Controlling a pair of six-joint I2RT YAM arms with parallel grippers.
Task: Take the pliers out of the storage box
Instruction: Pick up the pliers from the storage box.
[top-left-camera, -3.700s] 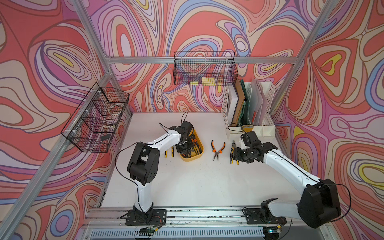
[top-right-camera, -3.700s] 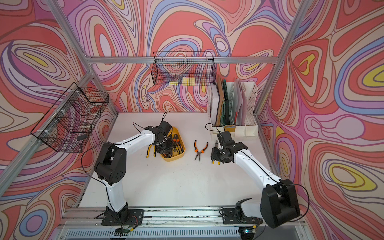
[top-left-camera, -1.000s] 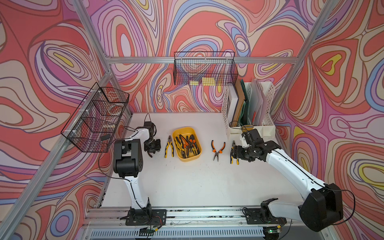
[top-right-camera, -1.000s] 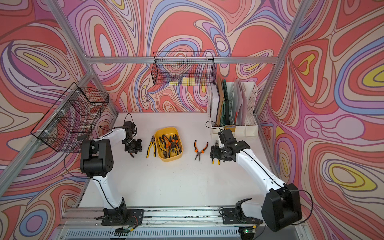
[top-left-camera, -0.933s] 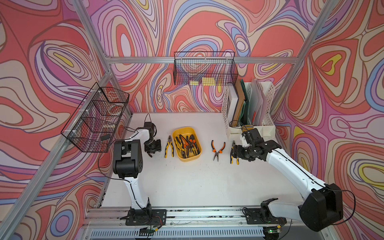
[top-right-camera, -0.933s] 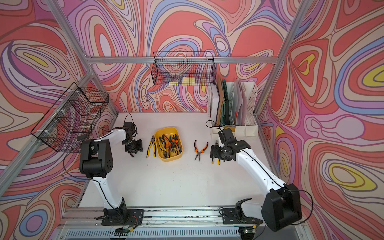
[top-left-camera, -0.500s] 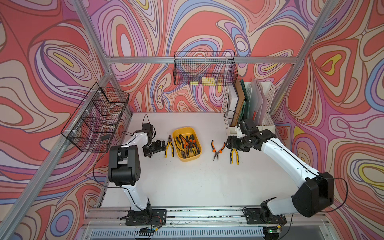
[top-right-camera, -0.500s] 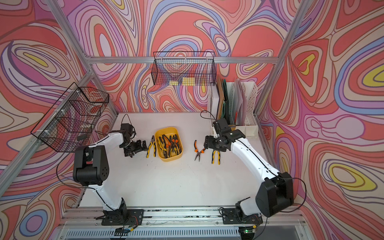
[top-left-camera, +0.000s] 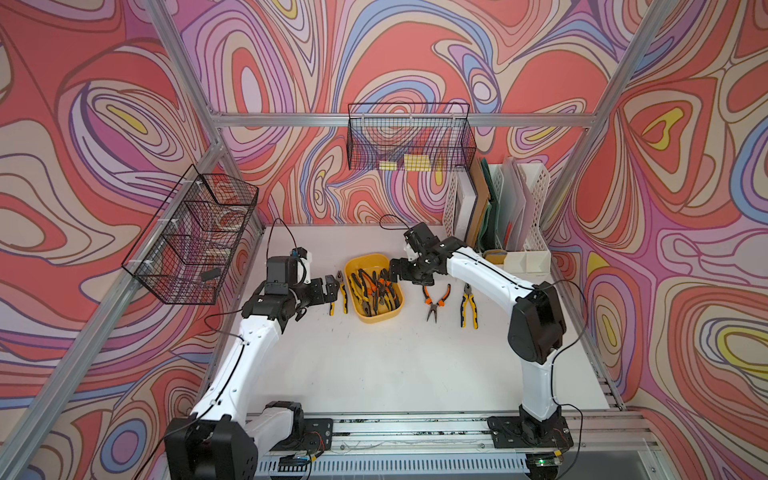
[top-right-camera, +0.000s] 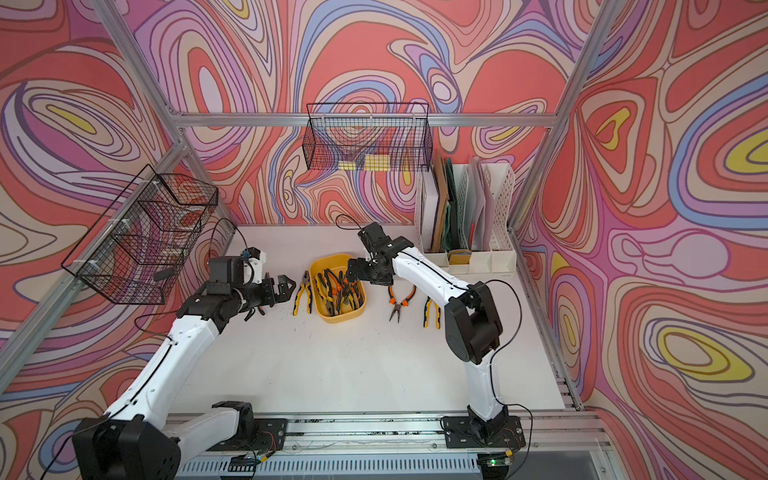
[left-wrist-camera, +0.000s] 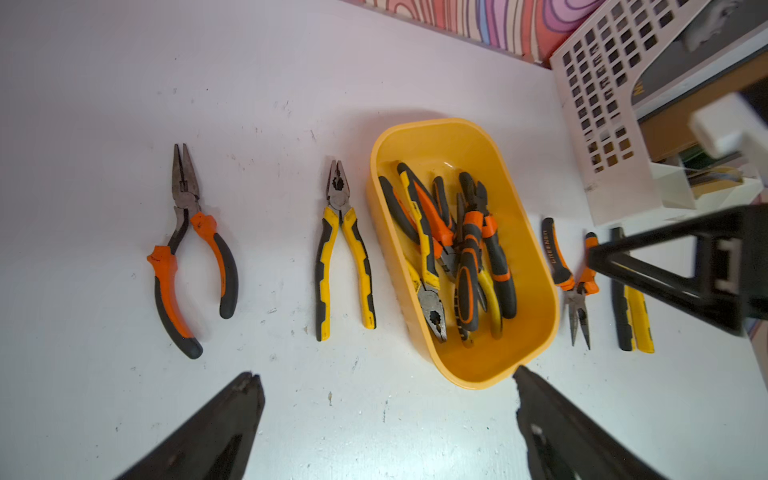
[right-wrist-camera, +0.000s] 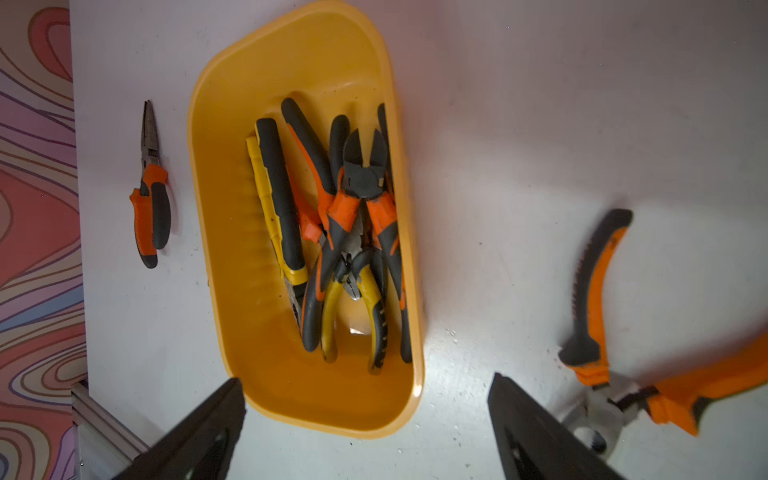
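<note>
The robot's right gripper needs to come in over the box's rim next and go down onto the orange-black pliers' inner handle (top-left-camera: 375, 299) (right-wrist-camera: 317, 308), which is below it, uncovered on top of the tangle.
The yellow storage box (top-left-camera: 376, 316) (left-wrist-camera: 457, 129) (right-wrist-camera: 199, 124) holds several tangled pliers (top-left-camera: 376, 291) (left-wrist-camera: 457, 249) (right-wrist-camera: 353, 232). On the table to its left lie yellow-handled pliers (top-left-camera: 338, 293) (left-wrist-camera: 343, 245) and orange-handled pliers (left-wrist-camera: 191, 249). To its right lie orange needle-nose pliers (top-left-camera: 434, 299) and yellow-handled pliers (top-left-camera: 468, 305). My left gripper (top-left-camera: 330, 287) (left-wrist-camera: 384, 374) hangs open and empty just left of the yellow pair. My right gripper (top-left-camera: 392, 274) (right-wrist-camera: 365, 379) is open and empty at the box's back right rim.
A white file rack (top-left-camera: 496, 216) stands at the back right, close behind the right arm. Black wire baskets hang on the left wall (top-left-camera: 195, 241) and on the back wall (top-left-camera: 409, 141). Bare white table (top-left-camera: 374, 365) stretches in front of the box.
The left gripper opened, left the orange pliers on the table and shifted right toward the box. The right gripper opened wider and swung left from the yellow pliers to the box's rim.
</note>
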